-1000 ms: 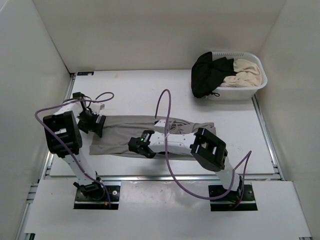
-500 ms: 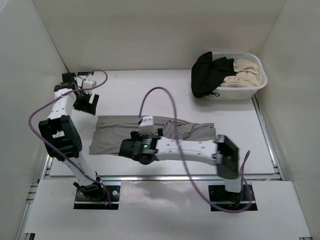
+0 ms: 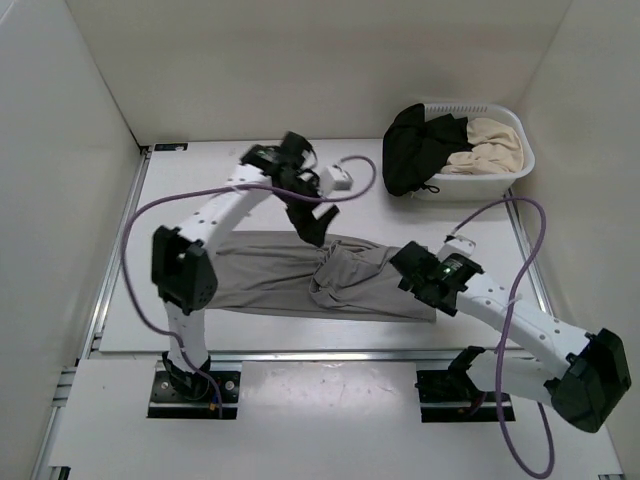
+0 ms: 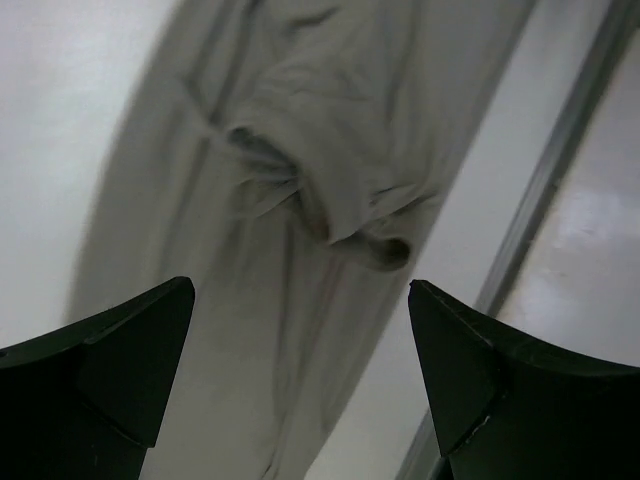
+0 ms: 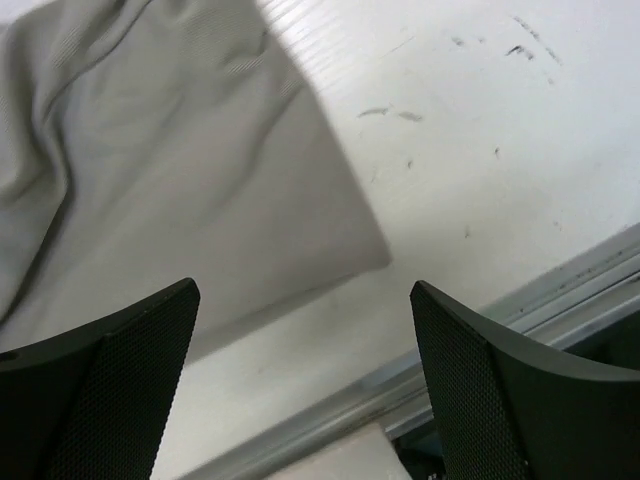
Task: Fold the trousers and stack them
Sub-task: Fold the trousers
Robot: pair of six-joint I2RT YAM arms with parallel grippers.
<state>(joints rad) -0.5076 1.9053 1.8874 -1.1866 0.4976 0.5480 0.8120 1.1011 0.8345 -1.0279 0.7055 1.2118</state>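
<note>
The trousers' end edge lies outward of and below my open right gripper, so it moves outward and down onto that edge's middle [image 5: 318, 122] next and closes.
The grey trousers [image 3: 265, 275] lie stretched left to right across the table, with a bunched fold [image 3: 335, 270] near their middle. My left gripper [image 3: 312, 226] hangs open just above the far edge of that bunch, touching nothing. In the left wrist view the trousers [image 4: 300, 180] fill the space below the open left gripper [image 4: 300, 290]. My right gripper [image 3: 410, 265] is open at the trousers' right end. In its own view the right gripper [image 5: 305, 290] is empty, over the bare table beside the trousers' corner [image 5: 200, 180].
A white basket [image 3: 520, 165] stands at the back right, holding a black garment [image 3: 415, 145] and a beige garment [image 3: 490, 140]. A metal rail [image 3: 330, 355] runs along the table's near edge, also in the right wrist view as the rail [image 5: 520, 320].
The right gripper opened and drew back from the trousers' left-middle to their right end. The left arm swung from the far left to above the middle. A bunched fold now shows mid-trousers.
</note>
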